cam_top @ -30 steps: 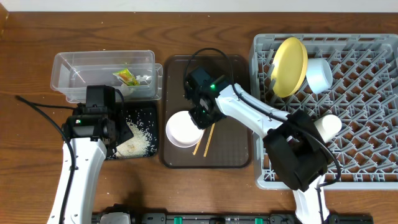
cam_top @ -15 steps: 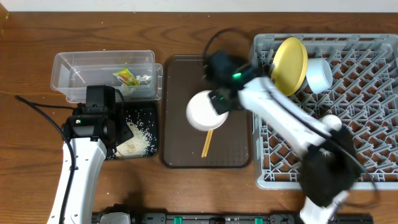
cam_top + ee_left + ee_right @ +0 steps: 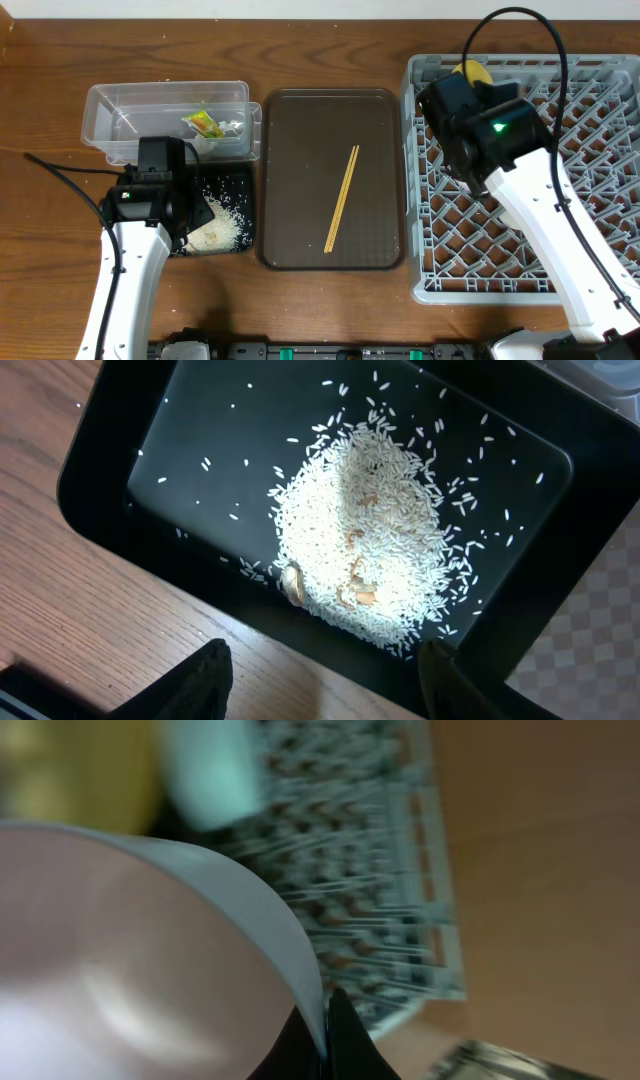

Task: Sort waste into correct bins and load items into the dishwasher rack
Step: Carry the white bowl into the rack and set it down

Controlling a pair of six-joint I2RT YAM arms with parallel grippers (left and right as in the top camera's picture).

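Observation:
My right gripper should next move down and tilt, then let go of the white bowl's rim at the rack's wires beside the light blue bowl (image 3: 205,770), because the white bowl is hanging above the grey rack.
My right gripper (image 3: 326,1020) is shut on the rim of the white bowl (image 3: 130,960) and holds it above the grey dishwasher rack (image 3: 480,250). In the overhead view my right arm covers the bowl and the fingers. The yellow plate (image 3: 470,70) peeks out behind the arm. The light blue bowl (image 3: 205,770) shows blurred in the right wrist view. The white cup is mostly hidden. Two wooden chopsticks (image 3: 342,198) lie together on the brown tray (image 3: 290,130). My left gripper (image 3: 330,685) is open over the near rim of the black tray (image 3: 120,490), which holds rice (image 3: 365,545). The snack wrapper (image 3: 203,124) lies in the clear tub (image 3: 110,105).
The black tray (image 3: 240,180) sits in front of the clear tub, left of the brown tray. The rack fills the right side of the table, next to the brown tray. Bare wood table (image 3: 60,220) lies to the left and along the front.
My right arm has lifted the white bowl off the brown tray and carried it right, over the rack. The chopsticks now lie uncovered. My left arm has not moved.

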